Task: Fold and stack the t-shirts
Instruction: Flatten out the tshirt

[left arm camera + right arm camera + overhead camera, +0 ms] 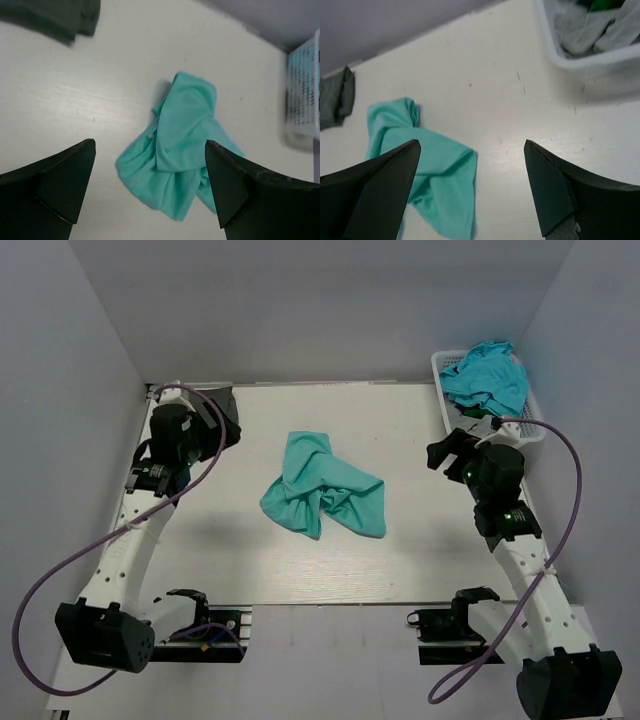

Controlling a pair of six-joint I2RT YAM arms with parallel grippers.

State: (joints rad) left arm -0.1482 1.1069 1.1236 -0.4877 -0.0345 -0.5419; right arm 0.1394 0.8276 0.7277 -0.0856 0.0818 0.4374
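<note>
The teal t-shirt's olive-side corner [266,503] [120,162] is below and back from my left gripper, so the gripper will go down, back and to the right in the top view onto it next.
A teal-green t-shirt [320,485] lies crumpled in the middle of the white table; it also shows in the left wrist view [185,145] and in the right wrist view [420,150]. A dark olive t-shirt [55,15], folded, rests at the back left [228,415], partly hidden by the left arm. My left gripper [150,185] hovers open, left of the teal shirt and above the table, holding nothing. My right gripper [470,185] is open too, right of the shirt [445,452], with nothing between its fingers.
A white mesh basket [530,420] stands at the back right corner with a blue-teal garment [487,378] and other clothes heaped in it. Grey walls close in the table on the left, back and right. Purple cables loop beside both arms.
</note>
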